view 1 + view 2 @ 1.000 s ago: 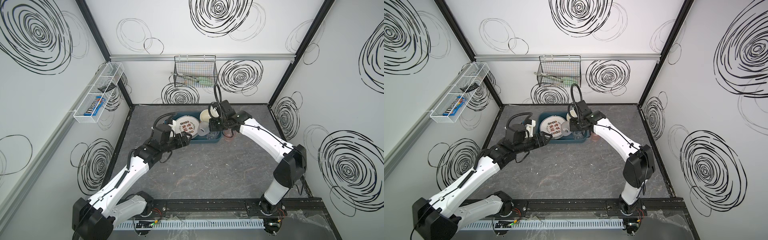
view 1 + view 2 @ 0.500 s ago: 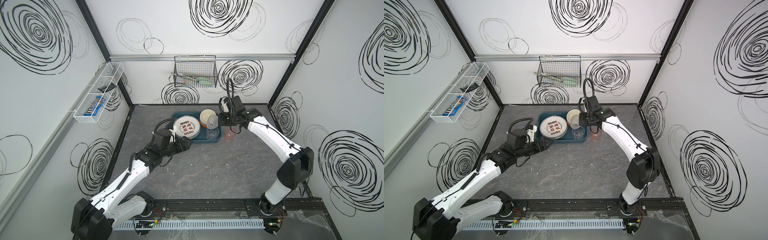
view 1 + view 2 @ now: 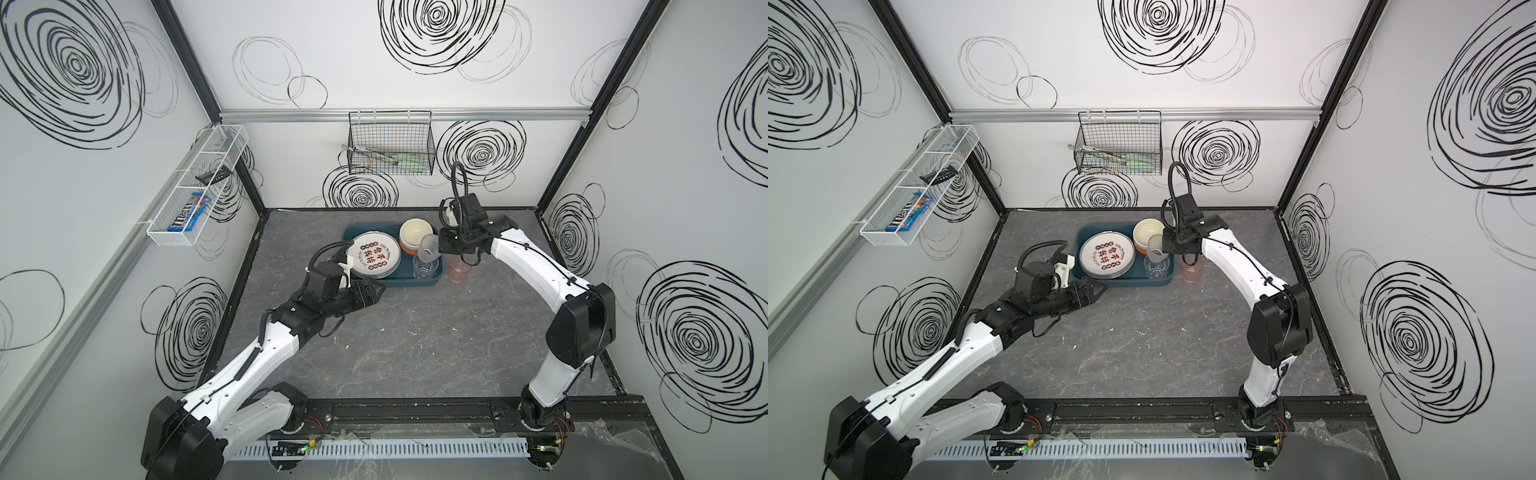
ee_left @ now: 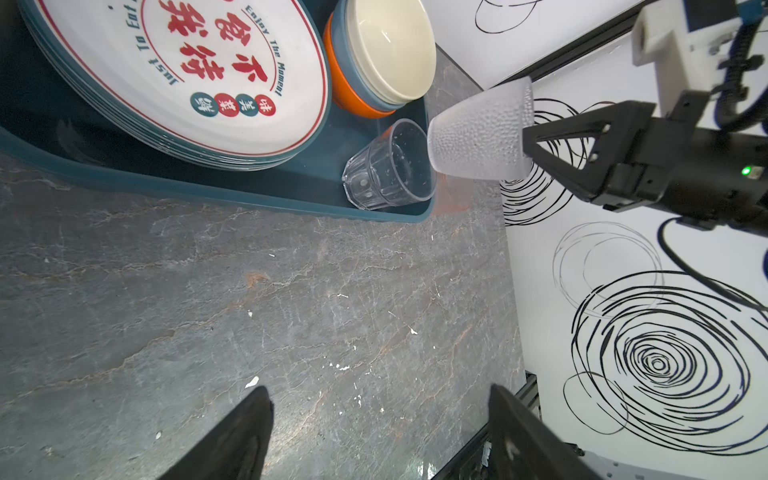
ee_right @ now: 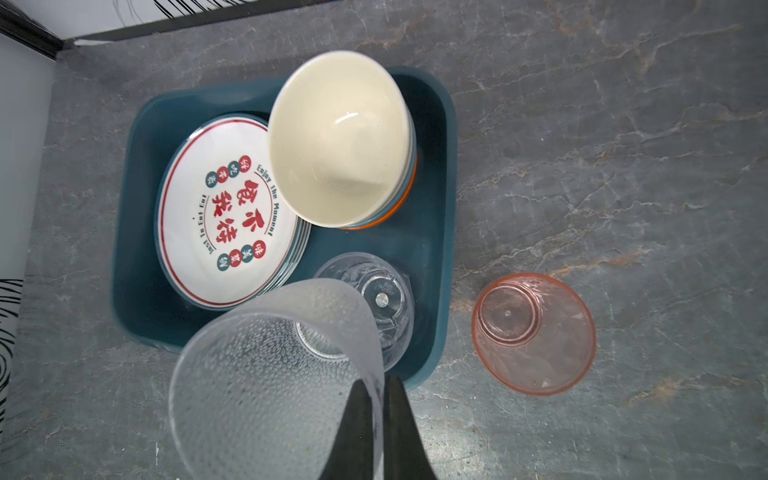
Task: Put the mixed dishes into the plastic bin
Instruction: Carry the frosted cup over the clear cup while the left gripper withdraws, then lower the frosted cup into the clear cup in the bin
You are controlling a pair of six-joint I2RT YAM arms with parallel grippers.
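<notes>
My right gripper moves down next until the frosted tumbler nests inside, then releases its rim, as the opening of the clear glass (image 3: 424, 271) (image 5: 374, 291) opens beneath the frosted tumbler.
The teal plastic bin (image 3: 390, 283) (image 3: 1125, 283) holds stacked white plates (image 3: 374, 259) (image 5: 224, 216), nested bowls (image 3: 415, 232) (image 5: 340, 137) with the cream one on top, and a clear glass (image 3: 424, 271) (image 5: 374, 291). My right gripper (image 3: 440, 247) (image 5: 376, 384) is shut on the rim of a frosted tumbler (image 3: 430, 247) (image 4: 478, 133), held tilted above the clear glass. A pink tumbler (image 3: 459, 270) (image 5: 534, 332) stands on the table just right of the bin. My left gripper (image 3: 376, 291) (image 4: 378, 390) is open and empty at the bin's front left.
A black wire basket (image 3: 390, 145) hangs on the back wall. A white mesh tray (image 3: 199, 187) is fixed to the left wall. The grey marbled tabletop (image 3: 415, 340) spreads in front of the bin.
My right wrist has swung to the right, away from the bowls, carrying the frosted tumbler. My left gripper has drawn back a little from the plates toward the front.
</notes>
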